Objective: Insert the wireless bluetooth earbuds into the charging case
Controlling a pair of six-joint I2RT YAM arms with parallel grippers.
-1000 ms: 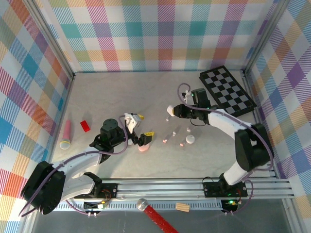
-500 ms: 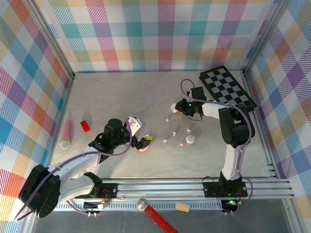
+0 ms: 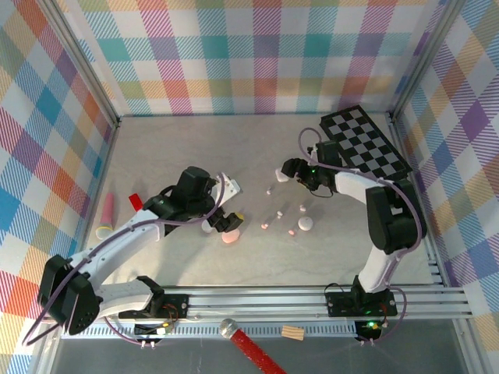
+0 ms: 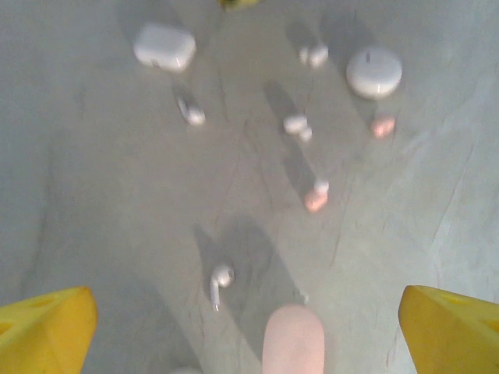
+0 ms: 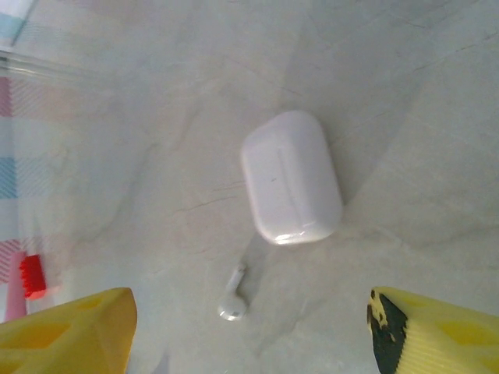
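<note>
The pink case (image 3: 230,238) (image 4: 292,343) lies below my left gripper, between its open fingers, so the gripper comes down onto it next and closes its fingers around the sides.
Several earbuds (image 3: 280,213), white and pale pink, lie scattered mid-table. A closed white charging case (image 5: 290,178) lies flat, and a white earbud (image 5: 232,300) rests just below it. My right gripper (image 5: 253,327) hangs open above both and holds nothing; from above it (image 3: 288,169) is over that case (image 3: 279,176). My left gripper (image 4: 248,327) is open wide over a pink case (image 4: 292,343), and a white earbud (image 4: 221,279) lies just left of the case. Seen from above, the left gripper (image 3: 226,220) hovers over the pink case (image 3: 230,238). A round white case (image 3: 306,224) sits to the right.
A black-and-white chequered board (image 3: 365,144) lies at the back right. At the far left are a pink-handled tool (image 3: 105,214) and a small red block (image 3: 136,201). A red-handled tool (image 3: 249,347) lies by the front rail. Checked walls enclose the table.
My right gripper's jaws have gone from nearly shut to wide open above the white case. The left arm's elbow has risen toward the back, and its gripper has stayed open near the pink case.
</note>
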